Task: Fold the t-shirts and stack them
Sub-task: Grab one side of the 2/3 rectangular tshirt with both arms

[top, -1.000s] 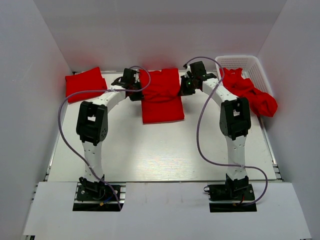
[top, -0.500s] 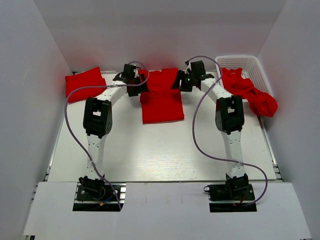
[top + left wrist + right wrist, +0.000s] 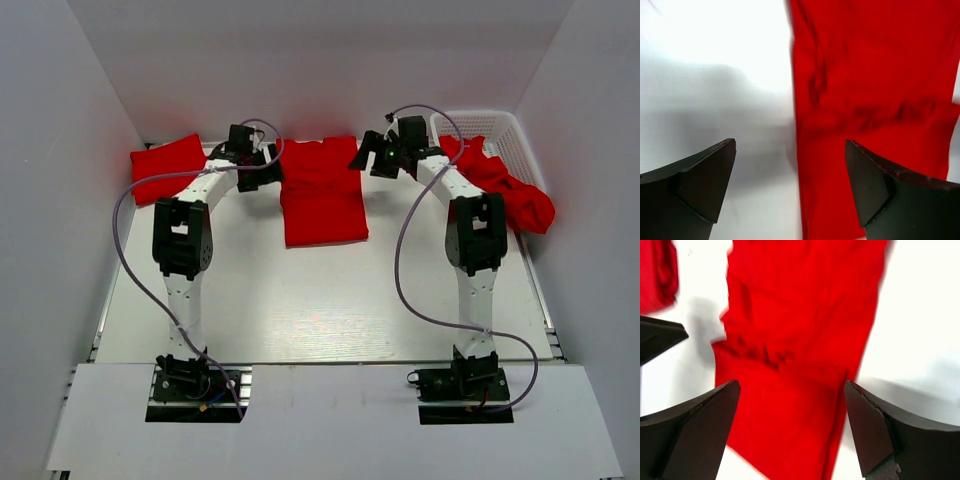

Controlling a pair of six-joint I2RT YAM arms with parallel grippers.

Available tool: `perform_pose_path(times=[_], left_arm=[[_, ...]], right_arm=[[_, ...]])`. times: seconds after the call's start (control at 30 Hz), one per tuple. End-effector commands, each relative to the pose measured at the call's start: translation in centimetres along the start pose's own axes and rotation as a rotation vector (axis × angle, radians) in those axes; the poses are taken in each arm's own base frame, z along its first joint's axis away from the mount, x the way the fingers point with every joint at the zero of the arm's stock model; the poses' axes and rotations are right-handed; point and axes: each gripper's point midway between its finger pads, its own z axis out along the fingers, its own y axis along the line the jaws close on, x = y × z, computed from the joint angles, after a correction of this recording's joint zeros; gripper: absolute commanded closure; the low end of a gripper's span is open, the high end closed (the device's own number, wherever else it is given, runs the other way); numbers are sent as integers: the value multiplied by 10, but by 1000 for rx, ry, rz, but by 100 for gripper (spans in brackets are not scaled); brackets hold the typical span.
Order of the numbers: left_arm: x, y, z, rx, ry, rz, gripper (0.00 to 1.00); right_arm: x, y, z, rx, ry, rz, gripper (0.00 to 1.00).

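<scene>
The shirt's near corner toward the basket is below and back of my right gripper, so its open fingers will go back and down onto it next.
A folded red t-shirt (image 3: 320,195) lies flat at the back middle of the table. My left gripper (image 3: 266,170) hovers open over its left edge, and the shirt (image 3: 865,90) fills the right half of the left wrist view under the gripper (image 3: 790,144). My right gripper (image 3: 366,156) hangs open above the shirt's right side, with the cloth (image 3: 800,340) showing between the gripper's (image 3: 791,385) fingers. Neither gripper holds anything. Another folded red t-shirt (image 3: 170,166) sits at the back left. More red t-shirts (image 3: 505,190) spill from the basket.
A white lattice basket (image 3: 495,126) stands in the back right corner against the right wall. White walls close in the table on the left, back and right. Purple cables loop beside both arms.
Both grippers have gone from shut to open and let go of the middle t-shirt. The left one drew back to the left, the right one up and to the right. The shirt lies still.
</scene>
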Motion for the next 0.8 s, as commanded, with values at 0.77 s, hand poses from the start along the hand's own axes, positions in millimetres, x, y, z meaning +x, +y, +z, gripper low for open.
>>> perform_pose_path(times=[0.77], left_arm=[[180,-26,-56,90,289,173,14]], right_arm=[[170,-16,-73,26,289,41,19]])
